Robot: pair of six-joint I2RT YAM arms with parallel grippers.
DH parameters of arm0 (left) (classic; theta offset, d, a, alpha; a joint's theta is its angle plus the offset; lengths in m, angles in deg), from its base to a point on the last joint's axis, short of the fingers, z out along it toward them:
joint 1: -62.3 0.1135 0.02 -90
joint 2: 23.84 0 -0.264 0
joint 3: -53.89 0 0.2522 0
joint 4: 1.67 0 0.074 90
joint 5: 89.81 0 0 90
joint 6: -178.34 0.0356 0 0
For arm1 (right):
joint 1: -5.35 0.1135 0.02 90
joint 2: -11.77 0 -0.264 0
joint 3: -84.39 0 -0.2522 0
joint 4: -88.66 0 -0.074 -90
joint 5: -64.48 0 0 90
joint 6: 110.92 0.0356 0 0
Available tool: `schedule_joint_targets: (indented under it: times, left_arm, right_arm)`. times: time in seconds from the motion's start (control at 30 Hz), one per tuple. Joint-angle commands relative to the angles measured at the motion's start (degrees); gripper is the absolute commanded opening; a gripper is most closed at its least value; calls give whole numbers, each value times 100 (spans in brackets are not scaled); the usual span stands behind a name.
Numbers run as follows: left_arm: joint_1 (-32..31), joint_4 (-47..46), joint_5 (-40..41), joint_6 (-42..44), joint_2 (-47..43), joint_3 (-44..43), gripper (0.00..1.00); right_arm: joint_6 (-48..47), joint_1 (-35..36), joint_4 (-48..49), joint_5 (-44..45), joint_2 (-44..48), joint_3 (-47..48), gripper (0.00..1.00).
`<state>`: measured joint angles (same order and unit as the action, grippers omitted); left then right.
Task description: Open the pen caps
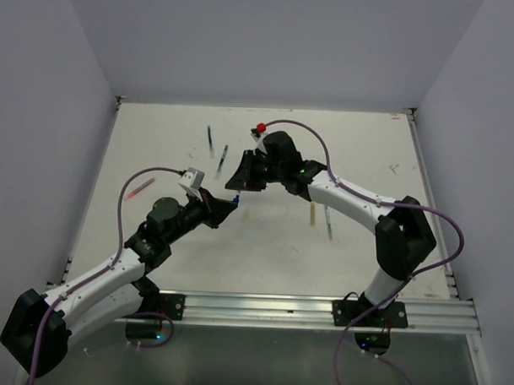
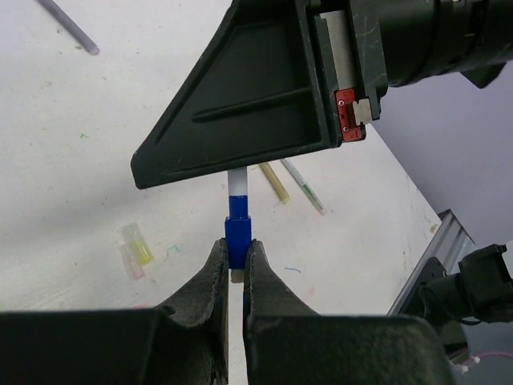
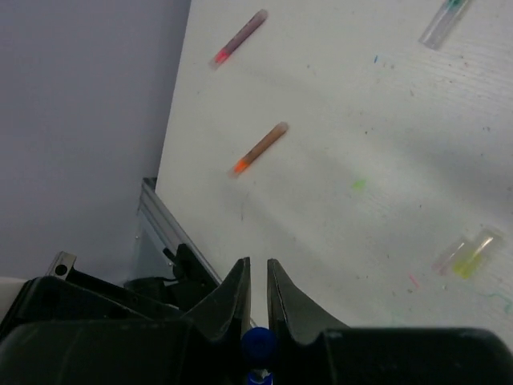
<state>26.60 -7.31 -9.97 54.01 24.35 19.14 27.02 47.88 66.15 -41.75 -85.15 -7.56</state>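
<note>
The bare tabletop beside the loose yellow [image 2: 138,245] and pink caps lies below my left gripper. My left gripper needs to bring the blue end piece down there next and release it.
A blue pen [image 1: 236,197] is held in the air between both grippers. My left gripper [image 2: 237,250] is shut on its short blue end piece [image 2: 238,237]. A white length of barrel [image 2: 237,183] runs from there up into my right gripper [image 1: 243,180]. In the right wrist view my right gripper [image 3: 257,277] is shut, with a round blue pen end [image 3: 258,343] deep between the jaws. I cannot tell which blue end is the cap. Loose yellow [image 2: 138,245] and pink [image 2: 128,261] caps lie on the table.
Other pens lie around: two teal ones [image 1: 210,138] at the back, a red one [image 1: 141,187] at the left, a yellow one [image 1: 312,213] and a grey one [image 1: 329,222] at the right. An orange pen [image 3: 258,150] lies at the left, under my left arm. A metal rail [image 1: 320,306] edges the front.
</note>
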Motion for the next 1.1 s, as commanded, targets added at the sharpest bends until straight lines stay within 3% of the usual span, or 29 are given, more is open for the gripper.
schedule_joint_targets:
  times: [0.0,0.03,0.17,0.37,0.6,0.67,0.77,0.83,0.87,0.9,0.93,0.97,1.0,1.07]
  left_arm:
    - [-112,-529,-1181,31,-327,130,0]
    - [-112,-626,-1269,31,-327,165,0]
    - [-112,-1723,-2086,-354,-275,517,0]
    - [-112,-2127,-1999,-662,-116,578,0]
    - [-112,-3561,-2351,-1260,-116,1088,0]
    - [-112,-3475,-2281,-1287,-186,1115,0]
    - [-104,-2846,-2088,-1174,-318,923,0]
    - [-104,-1811,-1390,-780,-467,616,0]
    - [-103,-360,-940,-664,-546,379,0]
    - [-103,307,-475,-593,-529,20,0]
    - [-103,949,487,-532,-477,-201,0]
    - [-103,1825,862,-505,-398,-351,0]
    - [-103,1973,1144,-470,-232,-440,0]
    - [-95,2177,1498,-522,-117,-450,0]
  right_arm:
    - [-1341,-525,847,-766,-143,272,0]
    - [-1253,-630,1449,-942,-108,10,0]
    - [-1068,-693,2114,-1628,-55,-151,0]
    - [-517,-693,2991,-2287,-116,-440,0]
    - [1935,-701,7547,-3395,-836,-1073,0]
    - [2351,-710,7906,-3361,-986,-1100,0]
    - [1756,-710,7075,-3150,-716,-1161,0]
    - [698,-719,5199,-2528,-426,-1083,0]
    - [220,-710,4329,-2247,-145,-961,0]
    - [-228,-684,2259,-1165,-12,-533,0]
    - [-868,-675,1272,-606,68,-285,0]
    - [-1048,-675,505,-114,103,-65,0]
    - [-1172,-666,-738,135,86,311,0]
    - [-1497,-693,-1940,1128,-36,718,0]
